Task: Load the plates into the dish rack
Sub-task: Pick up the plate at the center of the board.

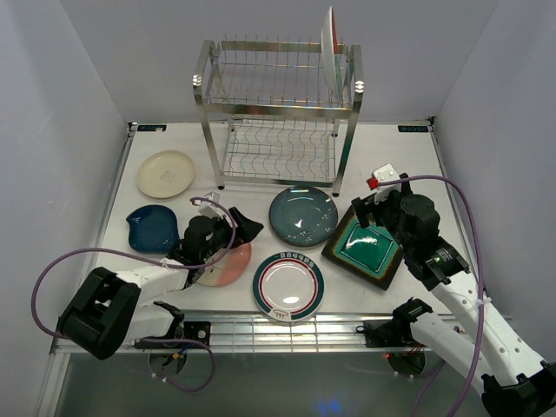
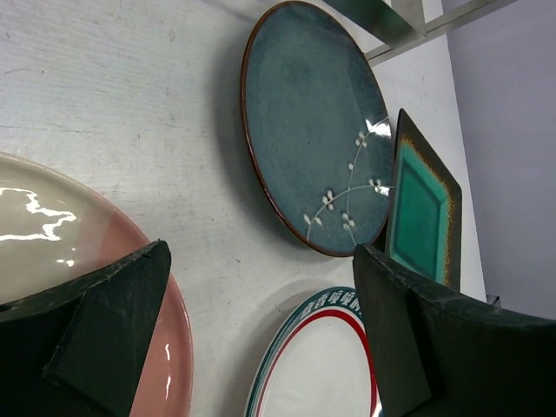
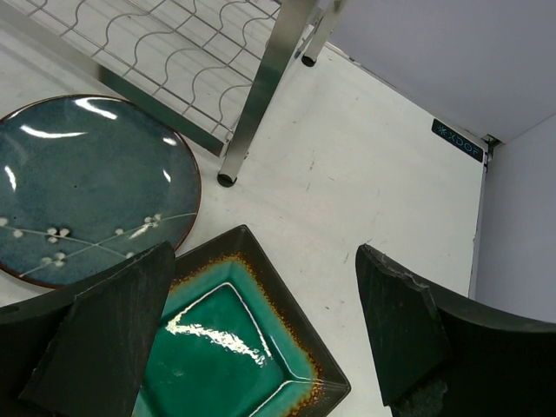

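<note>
The teal plate's nearest rim [image 1: 271, 219] [image 2: 263, 193] is below my left gripper and to its right in the top view, where bare tabletop leaves room. I will bring my left gripper down onto it.
The steel dish rack [image 1: 278, 113] stands at the back; one plate [image 1: 330, 42] stands on edge in its upper tier, at the right. On the table lie a cream plate [image 1: 165, 174], a dark blue plate [image 1: 152, 228], a pink-and-cream plate [image 1: 233, 265], a white plate with a green-red rim [image 1: 288, 285], a dark teal plate [image 1: 302, 215] and a square green plate [image 1: 365, 248]. My left gripper [image 1: 236, 236] is open and empty, low over the pink plate's [image 2: 52, 226] right edge. My right gripper [image 1: 372, 213] is open and empty over the far corner of the green plate [image 3: 226, 347].
The rack's front right leg [image 3: 261, 87] stands just beyond the green plate and beside the teal plate [image 3: 78, 182]. Grey walls close in the table on three sides. A metal rail [image 1: 287, 326] runs along the near edge.
</note>
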{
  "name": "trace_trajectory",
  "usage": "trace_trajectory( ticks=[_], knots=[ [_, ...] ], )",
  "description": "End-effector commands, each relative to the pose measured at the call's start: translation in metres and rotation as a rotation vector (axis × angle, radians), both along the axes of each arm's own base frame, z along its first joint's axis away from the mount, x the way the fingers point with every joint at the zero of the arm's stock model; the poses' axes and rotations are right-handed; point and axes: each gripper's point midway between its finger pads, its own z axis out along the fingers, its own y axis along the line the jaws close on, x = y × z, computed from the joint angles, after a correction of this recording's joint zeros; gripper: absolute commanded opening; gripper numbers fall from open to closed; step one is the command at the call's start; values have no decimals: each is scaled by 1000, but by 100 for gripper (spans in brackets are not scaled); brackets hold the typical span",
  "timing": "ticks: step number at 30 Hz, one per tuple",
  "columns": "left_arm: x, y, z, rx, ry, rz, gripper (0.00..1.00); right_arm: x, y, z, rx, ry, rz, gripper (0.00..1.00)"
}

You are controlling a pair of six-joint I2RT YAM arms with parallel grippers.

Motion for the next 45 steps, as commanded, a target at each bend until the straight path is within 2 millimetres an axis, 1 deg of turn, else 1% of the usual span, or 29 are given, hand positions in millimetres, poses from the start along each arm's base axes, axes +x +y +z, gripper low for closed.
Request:
trace_trajectory(
  ticks=[1,2,3,4,6,7,8,9,10,11,12,13,14,16,17,22,23,24,26,32,36,37,39,41,43,45],
  knots=[
    [9,-9,7,-48,24,13,95,3,0,26,29,-68,-11,90],
    [10,-10,4,-66,45,25,95,4,1,27,35,-69,-10,90],
    [13,-14,9,-92,34,25,95,3,2,27,43,-71,-8,90],
    [13,-16,1,-98,56,23,95,4,2,26,43,-70,-13,90],
    [14,-22,-1,-142,78,17,95,4,1,26,46,-72,-21,90],
    [18,-26,3,-164,66,16,95,5,1,26,46,-74,-24,90],
    [20,-28,-10,-157,102,16,95,5,0,26,46,-72,-27,90],
    [25,-33,-17,-160,120,15,95,6,0,25,44,-70,-29,90],
    [28,-36,-10,-175,107,9,95,6,0,25,44,-70,-29,90],
    [29,-37,-24,-164,139,9,95,6,0,25,45,-68,-31,90],
    [30,-40,-27,-171,151,1,94,7,0,25,43,-70,-33,90],
    [34,-44,-22,-189,135,-7,94,7,0,25,45,-70,-34,90],
    [34,-45,-32,-186,157,-7,92,7,0,25,44,-70,-37,90],
    [37,-49,-30,-209,152,-12,91,7,-1,26,46,-74,-40,90],
    [38,-50,-35,-207,162,-10,90,7,-1,25,47,-73,-39,90],
    [44,-49,-39,-198,158,28,86,7,0,25,48,-72,-37,90],
    [43,-51,-39,-195,154,27,82,7,0,25,48,-72,-39,90],
    [43,-52,-41,-188,161,29,81,6,0,27,51,-76,-39,90],
    [46,-58,-41,-188,162,26,79,6,-1,27,52,-77,-40,90],
    [48,-70,-51,-156,194,39,77,5,-1,29,57,-82,-38,90],
    [49,-76,-52,-145,203,41,77,5,1,29,59,-83,-33,90],
    [49,-77,-51,-147,199,38,75,4,1,29,58,-82,-33,90],
    [49,-78,-52,-143,200,40,74,4,1,29,59,-81,-32,90],
    [50,-78,-52,-143,200,43,71,4,1,28,58,-80,-32,90],
    [49,-78,-53,-138,198,45,71,5,1,28,56,-81,-33,90],
    [49,-77,-53,-133,194,52,66,5,1,27,57,-79,-33,90]
  ],
)
